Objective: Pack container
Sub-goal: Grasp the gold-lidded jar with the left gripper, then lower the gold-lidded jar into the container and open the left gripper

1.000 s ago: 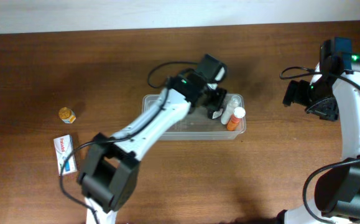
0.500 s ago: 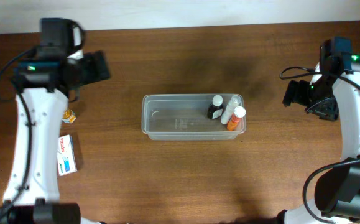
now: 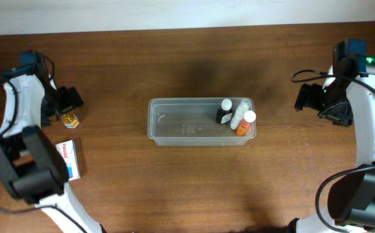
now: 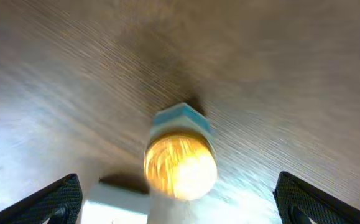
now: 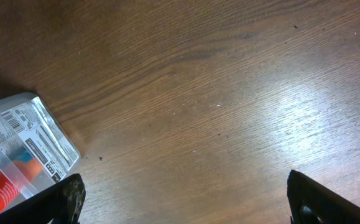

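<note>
The left gripper lowers around the jar next and closes. The yellow jar (image 3: pixel 70 120) (image 4: pixel 181 163) stands below it with its gold lid centred between the wide-open fingers.
The clear container (image 3: pixel 174 129) sits mid-table. At its right end stand a dark bottle with a white cap (image 3: pixel 224 112), a white bottle (image 3: pixel 239 112) and an orange bottle with a white cap (image 3: pixel 244 122). A small yellow jar (image 3: pixel 70 120) stands at the left; the left wrist view shows its gold lid (image 4: pixel 180 167). My left gripper (image 3: pixel 66 103) is open just above the jar, fingers wide either side of it (image 4: pixel 176 199). My right gripper (image 3: pixel 307 98) is open and empty over bare wood at the right (image 5: pixel 183 199). The container's corner shows in the right wrist view (image 5: pixel 24 140).
A white and blue box (image 3: pixel 68 160) lies flat just in front of the yellow jar; its edge shows in the left wrist view (image 4: pixel 114 205). The table's far edge meets a white wall at the top.
My left arm has swung from over the container far to the left and come down over the yellow jar. The right arm has not moved.
</note>
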`<state>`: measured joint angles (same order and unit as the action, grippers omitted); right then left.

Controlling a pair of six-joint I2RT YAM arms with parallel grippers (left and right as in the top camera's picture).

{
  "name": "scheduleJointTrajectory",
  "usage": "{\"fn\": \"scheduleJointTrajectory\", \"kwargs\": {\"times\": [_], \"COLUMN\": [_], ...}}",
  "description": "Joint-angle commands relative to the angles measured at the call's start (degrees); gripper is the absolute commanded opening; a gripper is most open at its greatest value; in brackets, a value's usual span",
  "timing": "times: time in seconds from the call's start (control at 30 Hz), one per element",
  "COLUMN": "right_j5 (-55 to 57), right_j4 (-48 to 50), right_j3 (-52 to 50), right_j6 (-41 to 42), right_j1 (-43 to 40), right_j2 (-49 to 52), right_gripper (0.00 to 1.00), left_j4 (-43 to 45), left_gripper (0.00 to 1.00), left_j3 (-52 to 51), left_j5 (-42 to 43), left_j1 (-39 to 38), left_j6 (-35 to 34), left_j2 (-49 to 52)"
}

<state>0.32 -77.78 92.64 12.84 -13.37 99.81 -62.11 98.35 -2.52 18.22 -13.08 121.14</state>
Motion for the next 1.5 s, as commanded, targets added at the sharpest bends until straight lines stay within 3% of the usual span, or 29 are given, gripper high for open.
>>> {"fn": "scheduleJointTrajectory", "kwargs": {"times": [0.0,0.13,0.2,0.4,0.47,0.53,0.7,0.93,1.13,1.37,1.47], "right_j5": [-0.11,-0.11,-0.09,-0.09,-0.09,-0.09,-0.09,-0.09,-0.07,0.31,0.31], "right_j4": [-0.04,-0.04,-0.02,-0.02,-0.02,-0.02,-0.02,-0.02,0.02,-0.04,-0.13], "right_j3": [-0.50,-0.50,-0.50,-0.50,-0.50,-0.50,-0.50,-0.50,-0.50,-0.50,-0.50], "right_j6": [-0.55,-0.57,-0.57,-0.59,-0.57,-0.57,-0.57,-0.57,-0.57,-0.57,-0.57], "right_j1": [-0.15,-0.15,-0.15,-0.15,-0.15,-0.17,-0.15,-0.15,-0.15,-0.15,-0.15], "right_j2": [0.13,0.13,0.13,0.13,0.13,0.13,0.13,0.13,0.13,0.13,0.13], "right_gripper": [0.96,0.96,0.96,0.96,0.96,0.96,0.96,0.96,0.96,0.96,0.96], "left_j4": [0.79,1.77,2.08,1.84,1.84,1.79,1.40,0.55,0.50,1.01,2.32], "left_gripper": [0.99,0.98,0.93,0.50,0.45,0.32,0.31,0.30,0.26,0.26,0.24], "left_j3": [-0.76,-0.76,-0.76,-0.76,-0.76,-0.72,-0.59,0.39,0.39,0.31,0.31], "left_j5": [3.23,3.21,3.19,3.19,3.17,2.40,1.25,4.72,8.76,8.76,8.79], "left_j1": [0.59,0.59,0.59,0.59,0.59,0.59,0.59,-4.74,-24.20,-45.48,-50.49], "left_j6": [0.74,0.72,0.72,0.72,0.72,0.72,0.72,0.72,0.74,0.74,0.72], "left_j2": [5.03,6.43,6.40,6.40,6.34,6.34,4.87,-6.99,-18.32,-16.79,-14.95]}}
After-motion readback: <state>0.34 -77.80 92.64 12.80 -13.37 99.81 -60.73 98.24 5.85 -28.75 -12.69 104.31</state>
